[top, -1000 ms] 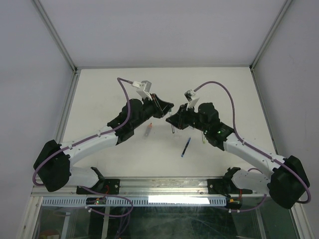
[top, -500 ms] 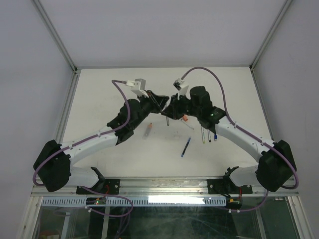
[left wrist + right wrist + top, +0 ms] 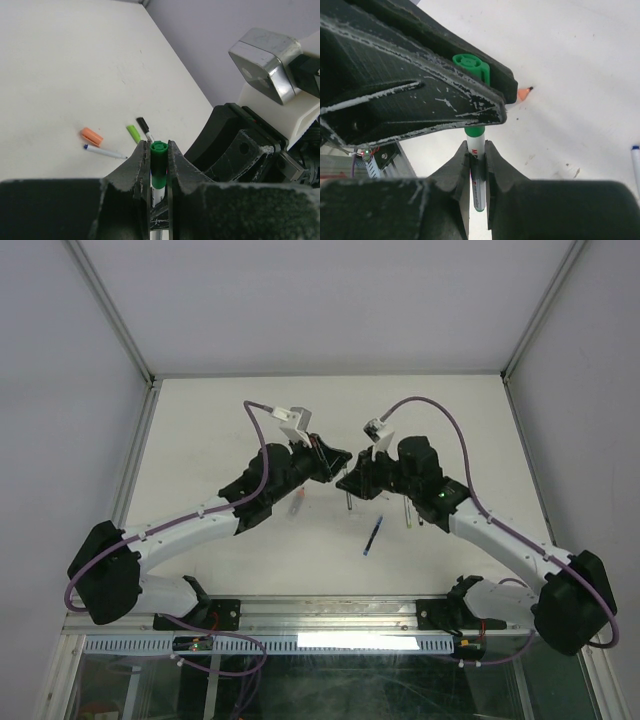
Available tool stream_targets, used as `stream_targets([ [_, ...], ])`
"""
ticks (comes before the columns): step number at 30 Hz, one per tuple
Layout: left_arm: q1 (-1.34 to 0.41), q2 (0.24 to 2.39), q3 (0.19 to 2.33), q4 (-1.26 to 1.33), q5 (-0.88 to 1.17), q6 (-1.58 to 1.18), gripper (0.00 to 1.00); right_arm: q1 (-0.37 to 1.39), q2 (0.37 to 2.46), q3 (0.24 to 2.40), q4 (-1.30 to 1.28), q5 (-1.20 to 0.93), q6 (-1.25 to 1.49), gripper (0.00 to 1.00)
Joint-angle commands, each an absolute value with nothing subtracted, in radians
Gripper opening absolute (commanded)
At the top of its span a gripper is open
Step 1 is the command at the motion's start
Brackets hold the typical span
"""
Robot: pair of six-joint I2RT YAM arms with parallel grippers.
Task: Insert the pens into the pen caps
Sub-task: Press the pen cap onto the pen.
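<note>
The light green cap is below my right gripper, to the right in the top view. My right gripper will next move the pen across and down, then release it beside that cap.
My left gripper (image 3: 159,145) is shut on a dark green pen cap (image 3: 159,167), and a white barrel shows just under the cap. My right gripper (image 3: 476,144) is shut on that pen (image 3: 478,192), a slim white and grey barrel with a green collar that runs up into the left fingers (image 3: 445,85). The cap's top (image 3: 470,62) peeks out beyond them. In the top view the left gripper (image 3: 327,454) and right gripper (image 3: 350,476) meet tip to tip above the table's middle.
An orange cap (image 3: 91,136), a blue-ended pen (image 3: 105,151), a light green cap (image 3: 133,133) and a black-ended pen (image 3: 145,127) lie on the white table. The top view shows a blue pen (image 3: 373,535), an orange-ended pen (image 3: 297,502) and more pens (image 3: 408,512).
Half a second ago both grippers had shifted together toward the far side; they are now back near where they were a second ago. Both stay shut.
</note>
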State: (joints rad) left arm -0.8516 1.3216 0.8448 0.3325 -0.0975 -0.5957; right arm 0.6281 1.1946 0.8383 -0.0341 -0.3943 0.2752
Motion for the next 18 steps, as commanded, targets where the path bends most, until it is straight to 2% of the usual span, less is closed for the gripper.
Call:
stream_targets([
  [1, -0.93, 1.339, 0.787, 0.034, 0.146, -0.562, 0.0, 0.549, 1.074, 0.757, 0.373, -0.145, 0.378, 0.0],
  [6, -0.93, 1.349, 0.751, 0.067, 0.158, -0.582, 0.0, 0.555, 1.014, 0.548, 0.449, -0.153, 0.519, 0.0],
  [9, -0.93, 1.361, 0.74, 0.084, 0.168, -0.595, 0.03, 0.558, 0.977, 0.478, 0.452, -0.149, 0.576, 0.0],
  [15, -0.93, 1.388, 0.752, 0.1, 0.18, -0.601, 0.13, 0.607, 0.971, 0.417, 0.428, -0.141, 0.621, 0.0],
  [18, -0.928, 1.394, 0.761, 0.102, 0.178, -0.605, 0.22, 0.634, 0.986, 0.411, 0.417, -0.139, 0.627, 0.0],
])
